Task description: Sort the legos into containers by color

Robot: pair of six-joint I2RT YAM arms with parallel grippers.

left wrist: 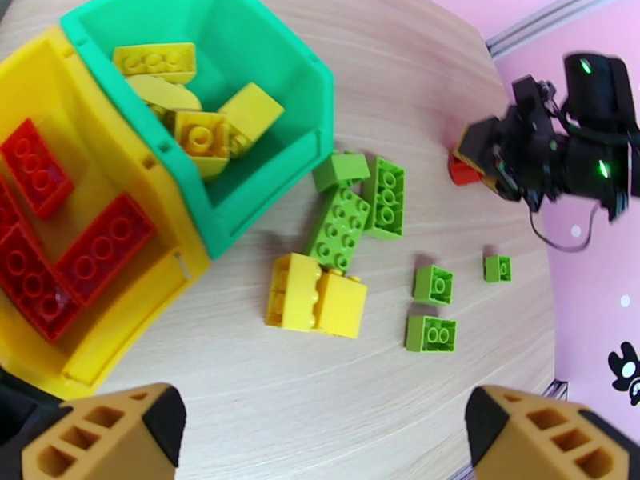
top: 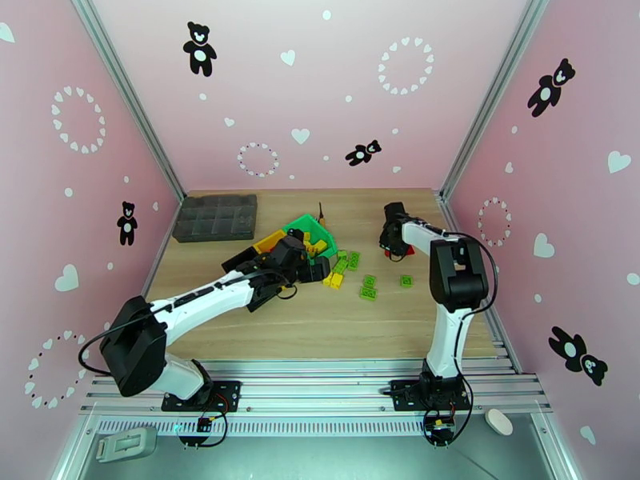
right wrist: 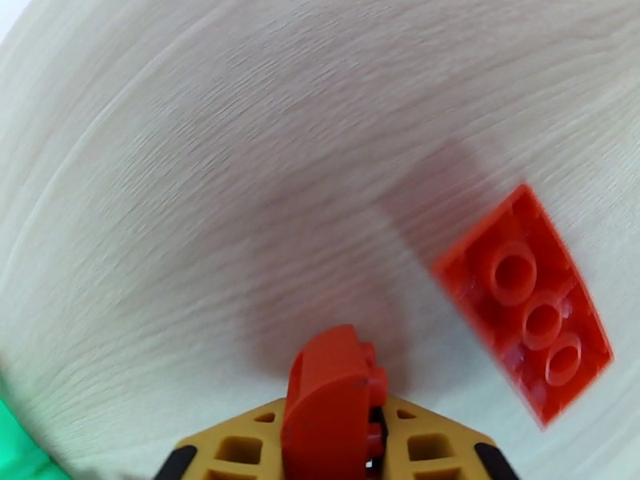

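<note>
My right gripper lifts the curved red lego next, then carries it past the green bin into the yellow bin [left wrist: 128,330], which already holds red legos.
My right gripper [right wrist: 336,422] is shut on a small curved red lego [right wrist: 332,386], held just above the table. A second red lego [right wrist: 524,302] lies beside it with its hollow underside up. From the top view, the right gripper [top: 392,246] is at the table's right back. The left gripper [left wrist: 320,426] is open and holds nothing, hovering by the containers. The yellow bin [left wrist: 128,330] holds red legos [left wrist: 100,250]. The green bin [left wrist: 248,202] holds yellow legos [left wrist: 200,138]. Green legos [left wrist: 344,226] and two yellow legos [left wrist: 316,296] lie loose on the table.
A flat dark grey compartment tray [top: 216,218] sits at the back left. The joined bins [top: 308,230] stand mid-table under the left arm [top: 216,298]. Loose green bricks [top: 370,288] are scattered between the two arms. Bare wood lies in front of them.
</note>
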